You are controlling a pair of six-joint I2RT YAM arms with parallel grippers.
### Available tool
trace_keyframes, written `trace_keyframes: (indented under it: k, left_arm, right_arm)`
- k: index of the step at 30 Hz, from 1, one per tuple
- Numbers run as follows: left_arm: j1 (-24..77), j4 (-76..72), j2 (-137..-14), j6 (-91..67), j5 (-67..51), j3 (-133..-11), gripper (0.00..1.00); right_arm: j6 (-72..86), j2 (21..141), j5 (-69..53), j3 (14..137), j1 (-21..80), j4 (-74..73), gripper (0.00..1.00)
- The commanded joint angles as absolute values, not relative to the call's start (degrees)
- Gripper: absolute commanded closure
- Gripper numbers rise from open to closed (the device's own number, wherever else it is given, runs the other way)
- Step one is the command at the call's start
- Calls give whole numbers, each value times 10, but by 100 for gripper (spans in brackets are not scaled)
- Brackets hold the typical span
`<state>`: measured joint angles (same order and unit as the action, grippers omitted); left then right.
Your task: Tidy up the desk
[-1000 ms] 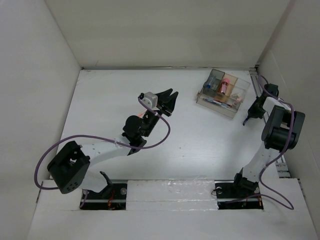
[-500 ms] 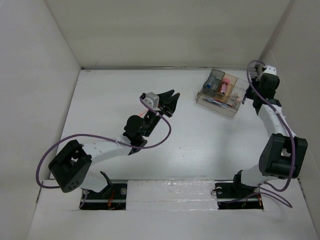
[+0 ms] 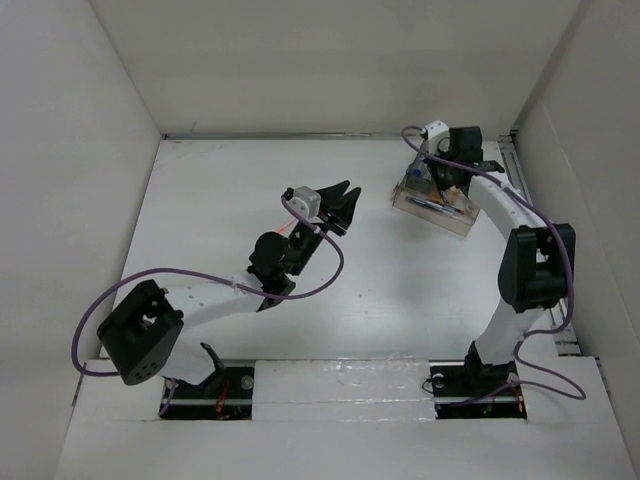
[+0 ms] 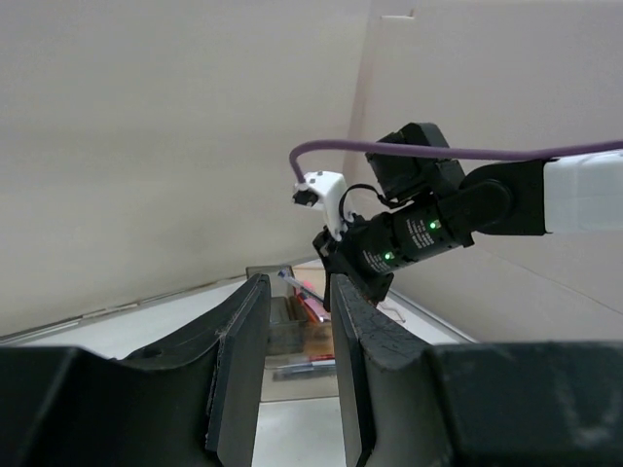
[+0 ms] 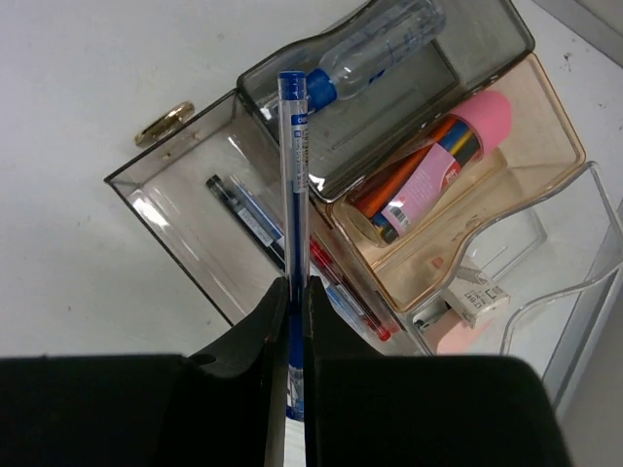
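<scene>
The right gripper moves back and down over the organizer's long pen section next, before releasing the blue pen (image 5: 294,175), since dark and red pens already lie inside.
The desk (image 3: 220,200) is a wide white tabletop. At its back right stands a clear compartmented organizer (image 3: 432,207). My right gripper (image 3: 444,172) hangs over it, shut on a blue pen (image 5: 294,175) that points out past the fingertips above the long pen compartment (image 5: 195,243). Between the two right fingertips (image 5: 295,287) the pen sits clamped. My left gripper (image 3: 347,200) is raised over the middle of the desk, facing the organizer (image 4: 292,336). Its jaws stand a narrow gap apart (image 4: 300,292) with nothing between them.
The organizer holds dark and red pens (image 5: 248,214), a small clear bottle (image 5: 375,49), a pink tube (image 5: 438,161) and a small white box (image 5: 472,297). A gold knob (image 5: 164,124) sits on its side. White walls enclose the desk; a metal rail (image 3: 510,165) runs along the right.
My right arm has swung from the desk's right edge leftward to above the organizer, carrying the pen. The left arm has stayed almost still.
</scene>
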<state>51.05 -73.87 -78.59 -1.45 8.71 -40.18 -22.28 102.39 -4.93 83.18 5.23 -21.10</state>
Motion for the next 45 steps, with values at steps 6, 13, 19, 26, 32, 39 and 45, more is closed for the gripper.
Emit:
trace_keyframes:
  k: [6,13,19,26,32,39,45]
  left_arm:
    - [514,-766,-774,-14,86,-410,73]
    - [514,-770,-778,-16,84,-410,73]
    - [514,-769,-780,-17,83,-410,73]
    - [514,-769,-781,-16,83,-410,73]
    - [514,-769,-783,-17,83,-410,73]
    - [514,-769,-783,-16,83,-410,73]
    - [514,-769,-783,-17,82,-409,73]
  right_arm:
    - [-322,1010,68,792,97,-189,100]
    - [-356,1012,154,747,122,-150,100]
    - [-366,1015,197,745,122,-134,100]
    - [-388,1019,217,735,139,-120,100]
    - [-398,1027,234,712,149,-94,99]
    - [-403,1027,238,700,149,-83,97]
    - [-403,1034,236,700,149,-78,90]
